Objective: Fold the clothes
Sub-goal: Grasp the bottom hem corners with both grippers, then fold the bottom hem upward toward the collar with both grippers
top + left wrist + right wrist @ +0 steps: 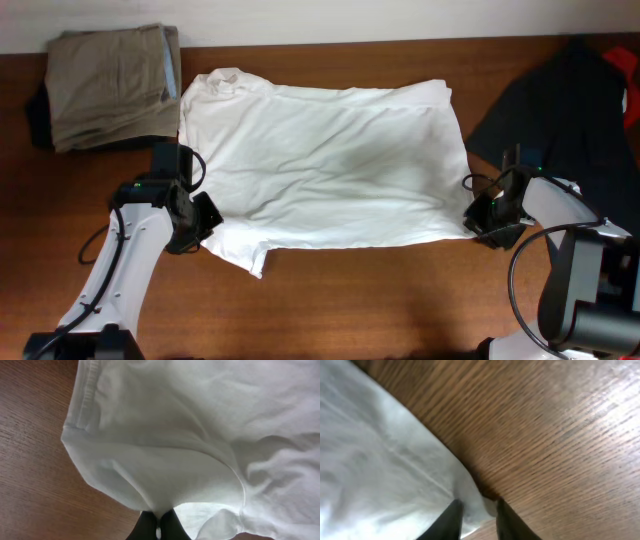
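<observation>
My left gripper lifts the pinched fold next and carries it toward the trousers over the T-shirt (320, 160) spread flat outward of that gripper. It then lowers and releases the fold.
The clothes, a white T-shirt (320, 160), lie spread flat across the middle of the table, collar at the upper left. My left gripper (205, 218) is at the lower left sleeve. In the left wrist view it (159, 521) is shut on a pinched fold of the white T-shirt (175, 435). My right gripper (472, 218) sits at the shirt's lower right corner. In the right wrist view its fingers (477, 516) stand narrowly apart on either side of the hem corner of the T-shirt (370, 460), with a gap still showing between them.
Folded khaki trousers (110, 85) lie at the back left. A dark charcoal garment (570, 100) lies at the back right, with something red (622, 62) at its edge. Bare wooden table (380, 300) runs along the front.
</observation>
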{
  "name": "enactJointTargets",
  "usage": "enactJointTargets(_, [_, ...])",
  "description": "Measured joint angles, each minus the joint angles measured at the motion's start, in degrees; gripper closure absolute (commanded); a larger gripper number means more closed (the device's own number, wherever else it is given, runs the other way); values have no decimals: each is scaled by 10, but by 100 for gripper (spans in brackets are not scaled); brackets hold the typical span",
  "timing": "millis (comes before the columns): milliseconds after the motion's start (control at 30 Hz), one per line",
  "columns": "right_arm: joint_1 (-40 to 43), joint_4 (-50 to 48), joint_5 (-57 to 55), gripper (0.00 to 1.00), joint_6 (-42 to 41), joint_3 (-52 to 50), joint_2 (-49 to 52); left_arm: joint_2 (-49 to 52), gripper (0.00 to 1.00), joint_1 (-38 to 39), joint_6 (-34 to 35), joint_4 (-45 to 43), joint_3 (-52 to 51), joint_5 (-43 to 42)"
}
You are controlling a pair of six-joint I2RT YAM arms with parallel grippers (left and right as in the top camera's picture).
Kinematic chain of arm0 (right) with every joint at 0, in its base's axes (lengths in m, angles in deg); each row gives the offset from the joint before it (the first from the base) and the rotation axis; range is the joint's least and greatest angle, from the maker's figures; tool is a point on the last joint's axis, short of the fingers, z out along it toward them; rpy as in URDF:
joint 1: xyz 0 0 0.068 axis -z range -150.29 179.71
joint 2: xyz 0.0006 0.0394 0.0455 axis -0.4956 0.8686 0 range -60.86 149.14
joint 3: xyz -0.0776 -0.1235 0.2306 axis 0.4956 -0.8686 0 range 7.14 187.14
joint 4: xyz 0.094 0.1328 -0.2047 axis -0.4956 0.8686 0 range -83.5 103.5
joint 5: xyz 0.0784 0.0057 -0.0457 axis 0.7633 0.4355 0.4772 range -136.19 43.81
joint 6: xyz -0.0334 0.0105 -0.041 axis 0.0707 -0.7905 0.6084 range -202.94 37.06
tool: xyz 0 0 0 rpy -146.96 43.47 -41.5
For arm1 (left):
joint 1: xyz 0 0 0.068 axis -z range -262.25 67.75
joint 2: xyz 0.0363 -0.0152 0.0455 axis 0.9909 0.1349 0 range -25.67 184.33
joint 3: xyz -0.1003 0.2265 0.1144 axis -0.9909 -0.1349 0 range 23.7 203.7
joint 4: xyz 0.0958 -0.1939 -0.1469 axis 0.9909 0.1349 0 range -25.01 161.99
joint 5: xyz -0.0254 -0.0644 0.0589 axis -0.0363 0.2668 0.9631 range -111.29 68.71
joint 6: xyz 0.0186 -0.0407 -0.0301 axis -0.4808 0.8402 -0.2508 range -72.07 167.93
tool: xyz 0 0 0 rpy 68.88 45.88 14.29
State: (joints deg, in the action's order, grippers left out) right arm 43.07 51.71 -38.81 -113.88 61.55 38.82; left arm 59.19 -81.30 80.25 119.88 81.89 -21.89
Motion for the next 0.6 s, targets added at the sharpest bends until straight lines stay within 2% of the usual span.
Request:
enactJointTargets(200, [0, -7, 2, 96, -4, -1, 0, -12, 99, 0, -12, 0, 0, 0])
enactJointTargets(300, [0, 7, 2, 96, -10, -2, -10, -90, 99, 0, -21, 5, 0, 0])
enactJointTargets(433, [0, 41, 13, 96, -19, -2, -116, -188, 99, 0, -25, 30, 0, -16])
enactJointTargets(600, [0, -48, 72, 96, -21, -3, -135, -157, 99, 0, -26, -89, -1, 17])
